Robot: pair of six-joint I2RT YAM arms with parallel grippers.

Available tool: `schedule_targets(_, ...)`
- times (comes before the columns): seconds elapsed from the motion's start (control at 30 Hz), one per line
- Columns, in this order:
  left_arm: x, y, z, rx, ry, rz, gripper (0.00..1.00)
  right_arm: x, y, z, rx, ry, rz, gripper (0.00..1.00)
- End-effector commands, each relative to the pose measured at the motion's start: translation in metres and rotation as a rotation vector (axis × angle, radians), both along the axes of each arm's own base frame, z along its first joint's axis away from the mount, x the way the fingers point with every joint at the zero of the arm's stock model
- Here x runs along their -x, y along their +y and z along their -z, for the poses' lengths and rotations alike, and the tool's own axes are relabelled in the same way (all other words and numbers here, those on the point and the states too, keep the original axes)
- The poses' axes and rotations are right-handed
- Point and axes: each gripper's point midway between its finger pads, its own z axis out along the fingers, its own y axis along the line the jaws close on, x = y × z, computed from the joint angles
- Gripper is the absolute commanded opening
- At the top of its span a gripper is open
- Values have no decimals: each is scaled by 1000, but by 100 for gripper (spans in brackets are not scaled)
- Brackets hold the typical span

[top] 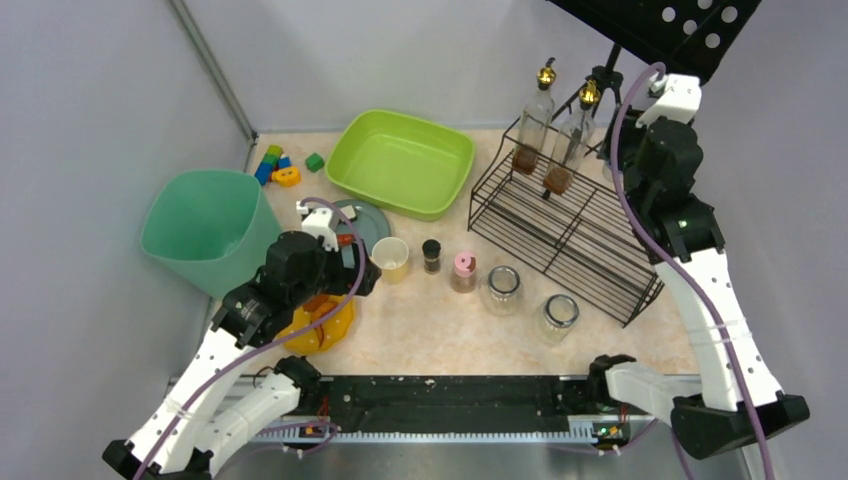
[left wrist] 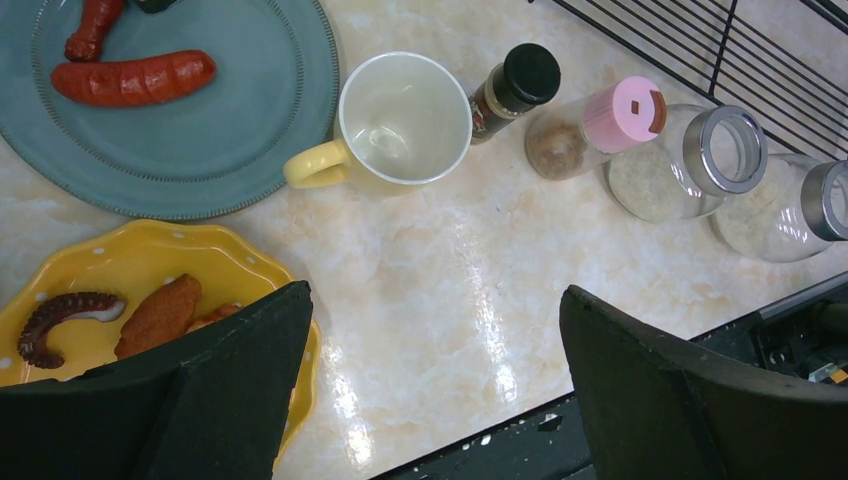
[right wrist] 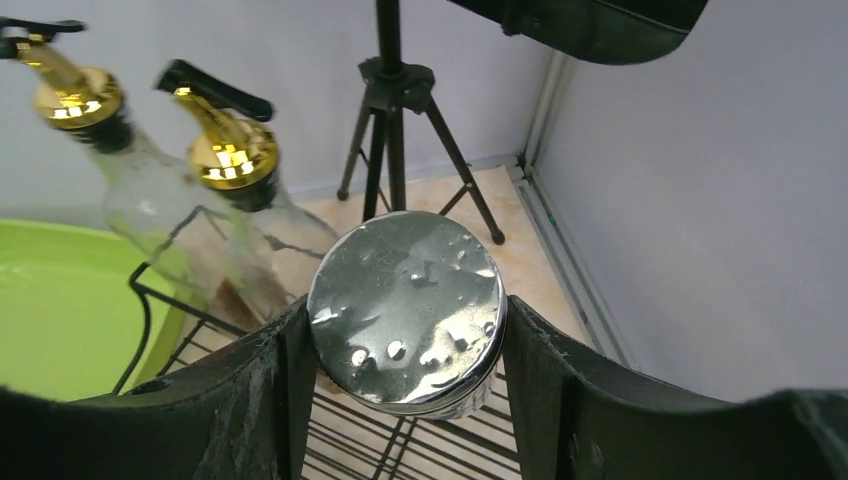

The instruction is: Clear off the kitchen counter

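Observation:
The black wire rack (top: 560, 215) is empty beside the gold-topped oil bottles, so my right gripper should move down toward them and let go of the jar on the rack's wires.
The beige mottled kitchen counter (top: 440, 335) holds a blue plate (left wrist: 200, 130) with sausages, a yellow plate (left wrist: 130, 265) with food pieces, a yellow mug (left wrist: 400, 120), a black-capped spice bottle (left wrist: 515, 85), a pink-capped shaker (left wrist: 600, 125) and two glass jars (left wrist: 690, 165). My left gripper (left wrist: 435, 295) is open and empty above bare counter, between the yellow plate and the jars. My right gripper (right wrist: 405, 305) is shut on a jar with a shiny metal lid (right wrist: 400, 280), held above the black wire rack (top: 560, 215) at the back right.
A teal bin (top: 205, 230) stands at the left and a green basin (top: 400, 162) at the back. Toy blocks (top: 275, 165) lie in the back left corner. Two gold-topped oil bottles (top: 535, 115) stand on the rack. A black tripod (right wrist: 395, 110) stands behind it.

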Motion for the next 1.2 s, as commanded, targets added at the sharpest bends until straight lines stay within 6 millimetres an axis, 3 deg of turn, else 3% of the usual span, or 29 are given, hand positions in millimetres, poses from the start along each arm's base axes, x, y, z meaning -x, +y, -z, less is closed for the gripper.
schedule_targets(0.0, -3, -5, -8, 30, -42, 17, 98, -10, -9, -42, -113, -141, -32, 17)
schedule_targets(0.4, -2, -3, -7, 24, -44, 11, 98, -31, -1, -4, -177, -88, -60, 17)
schedule_targets(1.17, -3, -2, -4, 16, -36, 9, 98, -53, -15, 66, -206, 26, -14, 6)
